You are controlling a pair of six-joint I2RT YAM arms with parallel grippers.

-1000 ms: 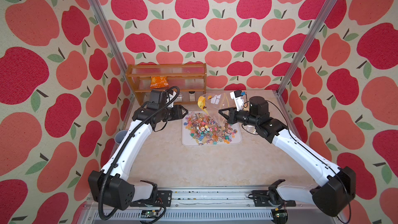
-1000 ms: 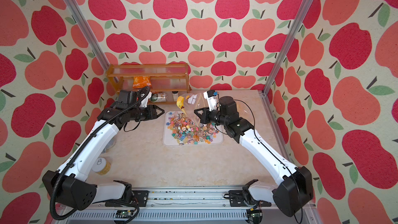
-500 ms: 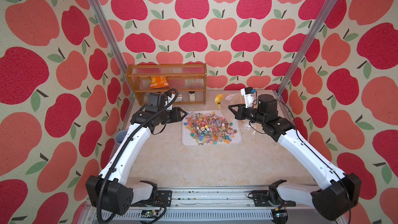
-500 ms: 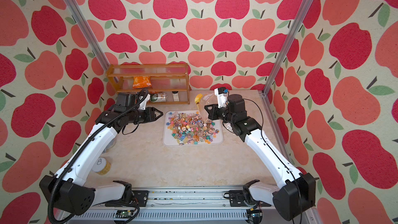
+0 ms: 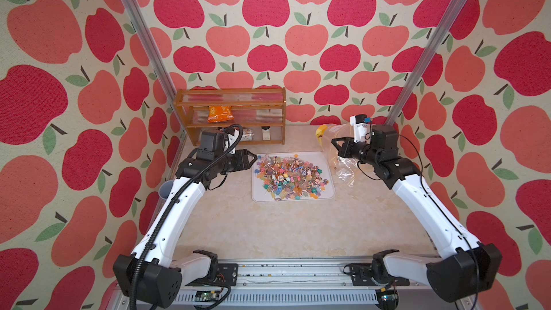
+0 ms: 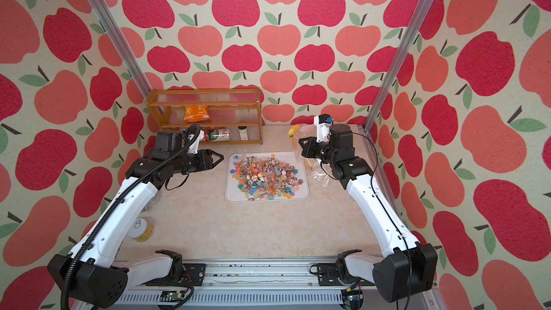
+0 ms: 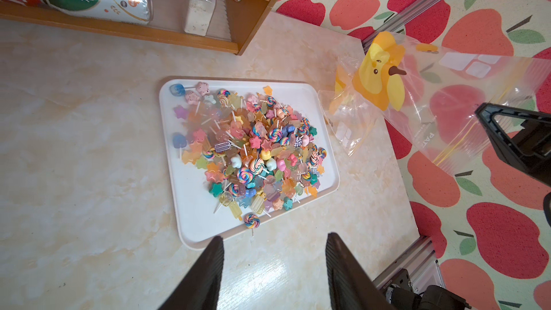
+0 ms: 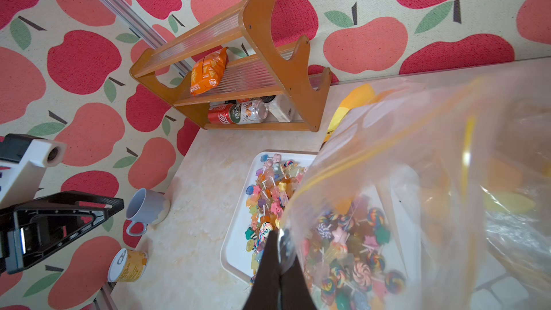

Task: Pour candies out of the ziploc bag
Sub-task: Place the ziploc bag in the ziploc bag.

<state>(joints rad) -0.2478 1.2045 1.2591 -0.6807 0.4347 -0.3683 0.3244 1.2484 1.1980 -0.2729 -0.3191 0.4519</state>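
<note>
My right gripper moves down and away from the tray (image 5: pixel 258 196) toward the other empty ziploc bag lying beside it next and releases the held ziploc bag's edge, since the held bag looks empty.
The candies (image 5: pixel 290 175) (image 6: pixel 267 177) lie heaped on a white tray (image 5: pixel 258 196) (image 6: pixel 231 195) in mid-table. My right gripper (image 5: pixel 334 141) (image 6: pixel 300 142) (image 8: pixel 278 234) is shut on an edge of the clear ziploc bag (image 5: pixel 343 168) (image 6: pixel 301 135) (image 8: pixel 417 159), which has a yellow duck print. It hangs just right of the tray, with a second, crumpled bag on the table beneath it. In the left wrist view the bag (image 7: pixel 447 108) looks empty. My left gripper (image 5: pixel 255 156) (image 6: pixel 222 158) (image 7: pixel 275 237) stands open and empty at the tray's left edge.
A wooden shelf (image 5: pixel 229 114) at the back left holds an orange snack packet (image 5: pixel 219 113), cans and a small bottle. A grey mug (image 8: pixel 146 207) and a yellow can (image 6: pixel 141 229) stand by the left wall, under my left arm.
My right gripper has carried the bag from above the tray to the right and toward the back, off the tray. The left gripper has hardly moved.
</note>
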